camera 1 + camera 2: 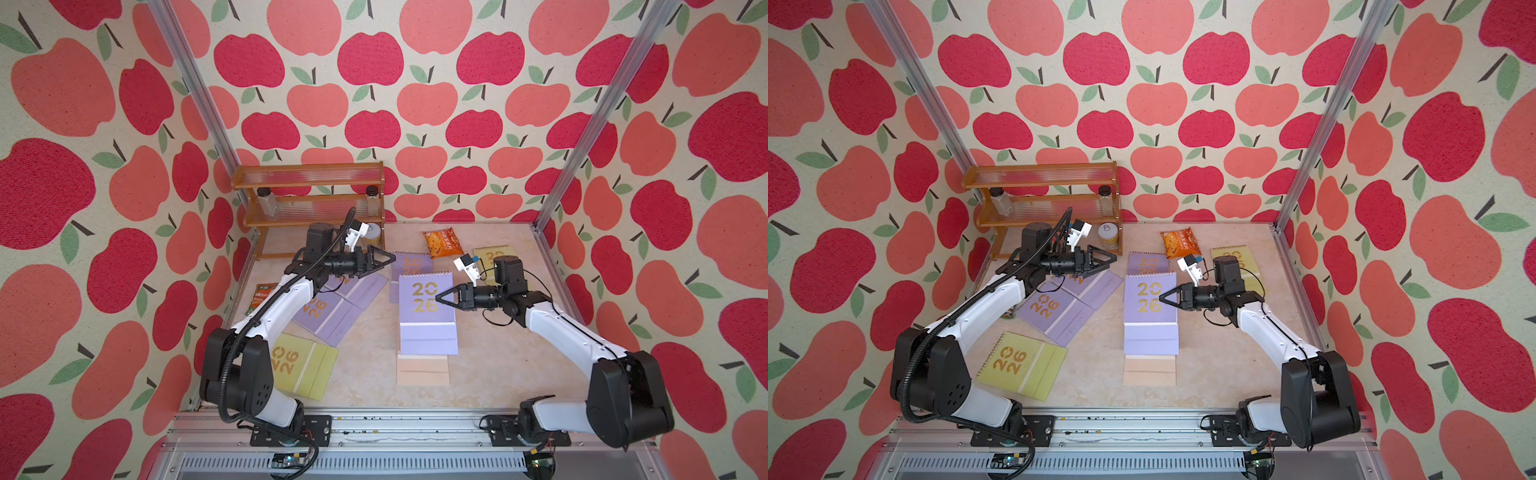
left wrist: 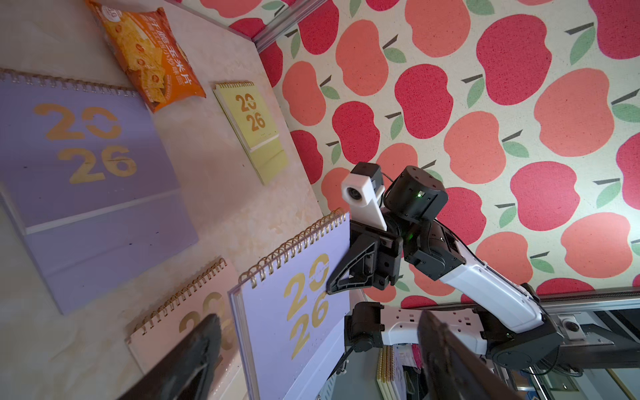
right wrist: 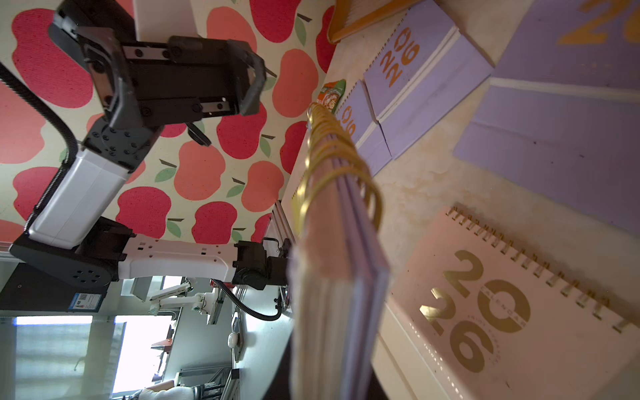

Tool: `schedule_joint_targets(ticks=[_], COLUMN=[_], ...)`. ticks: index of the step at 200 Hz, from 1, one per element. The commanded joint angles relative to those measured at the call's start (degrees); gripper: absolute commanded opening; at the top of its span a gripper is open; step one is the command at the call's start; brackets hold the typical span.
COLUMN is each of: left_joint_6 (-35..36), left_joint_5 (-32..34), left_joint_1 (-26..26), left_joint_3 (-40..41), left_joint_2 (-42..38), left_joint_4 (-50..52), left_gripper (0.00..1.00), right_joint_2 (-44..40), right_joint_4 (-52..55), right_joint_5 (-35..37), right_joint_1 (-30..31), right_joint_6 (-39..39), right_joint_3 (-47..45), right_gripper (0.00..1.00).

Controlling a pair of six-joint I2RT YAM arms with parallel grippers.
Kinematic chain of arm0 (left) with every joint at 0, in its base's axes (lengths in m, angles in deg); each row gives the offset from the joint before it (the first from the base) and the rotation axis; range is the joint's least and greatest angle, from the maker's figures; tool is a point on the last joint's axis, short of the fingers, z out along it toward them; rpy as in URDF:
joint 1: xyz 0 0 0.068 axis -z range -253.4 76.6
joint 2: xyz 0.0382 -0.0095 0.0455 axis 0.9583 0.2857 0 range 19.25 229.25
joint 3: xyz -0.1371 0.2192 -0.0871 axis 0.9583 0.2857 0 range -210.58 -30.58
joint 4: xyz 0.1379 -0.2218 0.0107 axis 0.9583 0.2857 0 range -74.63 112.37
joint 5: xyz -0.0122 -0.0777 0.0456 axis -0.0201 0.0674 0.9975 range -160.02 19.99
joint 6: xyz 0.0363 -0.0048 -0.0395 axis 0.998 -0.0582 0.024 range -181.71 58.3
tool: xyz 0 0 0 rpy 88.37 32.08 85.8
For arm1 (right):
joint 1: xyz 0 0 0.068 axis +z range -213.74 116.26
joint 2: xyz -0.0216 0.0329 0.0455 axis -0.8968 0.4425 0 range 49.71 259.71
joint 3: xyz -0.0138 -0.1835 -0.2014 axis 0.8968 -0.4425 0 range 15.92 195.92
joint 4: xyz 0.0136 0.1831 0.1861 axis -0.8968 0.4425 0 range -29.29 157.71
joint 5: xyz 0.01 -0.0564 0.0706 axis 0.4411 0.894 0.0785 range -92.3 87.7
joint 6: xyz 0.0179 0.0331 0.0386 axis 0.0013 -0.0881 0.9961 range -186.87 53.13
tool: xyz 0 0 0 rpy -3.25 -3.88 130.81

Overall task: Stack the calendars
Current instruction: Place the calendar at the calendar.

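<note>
Next I need to lower my right gripper onto the pale peach calendar [image 1: 423,370] [image 3: 496,313] and release the lavender calendar's edge, as a gap still separates the held lavender calendar from the one beneath.
My right gripper [image 1: 438,297] is shut on one edge of a lavender calendar [image 1: 426,316], which hangs tilted just above a pale peach calendar [image 1: 423,370]. The right wrist view shows the held calendar [image 3: 339,294] edge-on, its gold spiral away from me, with the peach one [image 3: 502,311] flat beside it. My left gripper [image 1: 384,259] hovers open and holds nothing at the back left; its fingers [image 2: 194,346] stand wide apart. Another lavender calendar [image 1: 409,264] lies behind the held one. Two more [image 1: 328,311] overlap at left. Yellow-green ones lie front left [image 1: 303,365] and back right [image 1: 490,253].
An orange snack packet [image 1: 442,243] lies at the back between the calendars. A green packet [image 1: 262,297] sits under the left arm. A wooden shelf rack [image 1: 309,199] with jars stands in the back left corner. Aluminium posts and patterned walls close in the table.
</note>
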Motion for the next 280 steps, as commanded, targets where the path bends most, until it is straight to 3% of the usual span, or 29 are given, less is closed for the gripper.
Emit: schedule_joint_targets(ticks=[1,60,143,240,280], left_joint_6=[2.2,0.1,-0.8,-1.0,-1.0], left_joint_5=[0.9,0.9,0.4,0.5,0.3], left_joint_1=[-0.7,-1.0,-0.7,-0.2,-0.1], left_joint_3=[1.1,4.5,5.1,5.3,5.1], left_joint_2=[-2.9,-4.2,-3.0,-2.2,-1.7], left_joint_4=[2.0,-1.3,-3.0,-3.2,-3.2], left_gripper=[0.87,0.88,0.87,0.88,0.88], right_joint_2=[-1.5,0.6,8.4,13.2,13.1], right_joint_4=[4.9,-7.3,-19.4,-17.5,-12.7], right_joint_5=[1.8,3.2,5.1,6.0,8.4], right_joint_1=[-0.3,0.9,5.4,5.6,5.6], right_joint_6=[0.3,7.9,13.6,10.7,7.8], right_joint_3=[-3.2,-10.8,-13.1,-13.2,-12.2], right_gripper=[0.00,0.00,0.00,0.00,0.13])
